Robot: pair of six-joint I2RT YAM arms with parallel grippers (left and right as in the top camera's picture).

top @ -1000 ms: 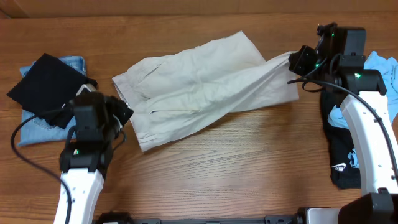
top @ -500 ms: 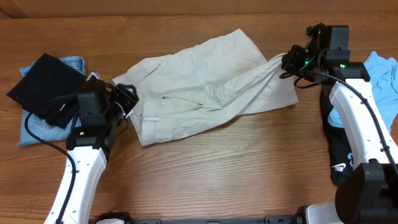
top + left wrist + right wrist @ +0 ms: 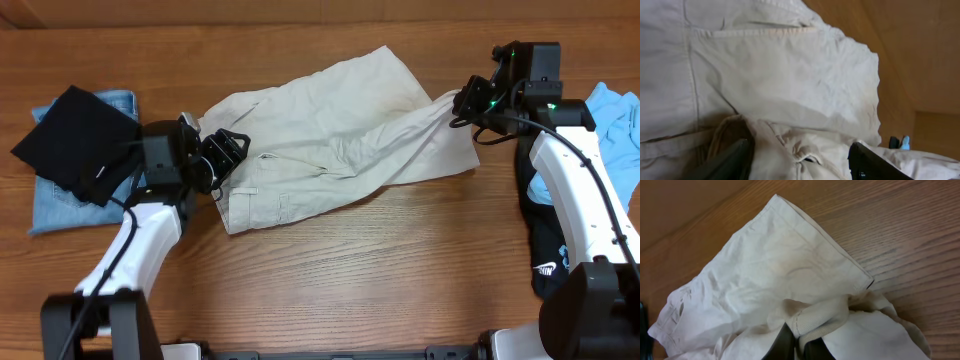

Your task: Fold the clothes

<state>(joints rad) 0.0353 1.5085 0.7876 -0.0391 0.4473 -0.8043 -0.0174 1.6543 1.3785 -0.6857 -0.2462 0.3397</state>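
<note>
My right gripper holds the hem. Next it needs to carry the hem outward, to its left in the overhead view, over the shorts' uncovered far corner (image 3: 387,55) (image 3: 776,201) and let go of it.
The clothes in play are large beige shorts (image 3: 330,140), spread crumpled across the middle of the table. My left gripper (image 3: 226,156) hovers over their left waist end, open. In the left wrist view its dark fingers (image 3: 732,161) stand wide apart over the shorts (image 3: 800,165), with loose beige cloth (image 3: 785,85) lying below and between them. My right gripper (image 3: 466,100) is at the shorts' right end, shut on a leg hem. The right wrist view shows the right gripper (image 3: 800,342) pinching a thick fold of that beige shorts hem (image 3: 822,317).
A black garment (image 3: 70,140) lies on a denim piece (image 3: 60,208) at the far left. A light-blue garment (image 3: 615,115) and a black one (image 3: 550,250) lie at the right edge under the right arm. Bare wood (image 3: 360,270) fills the front.
My left gripper has opened, letting go of the shorts' waist end, and has shifted up and right over it. The right gripper has moved slightly left, and the stretched leg has slackened.
</note>
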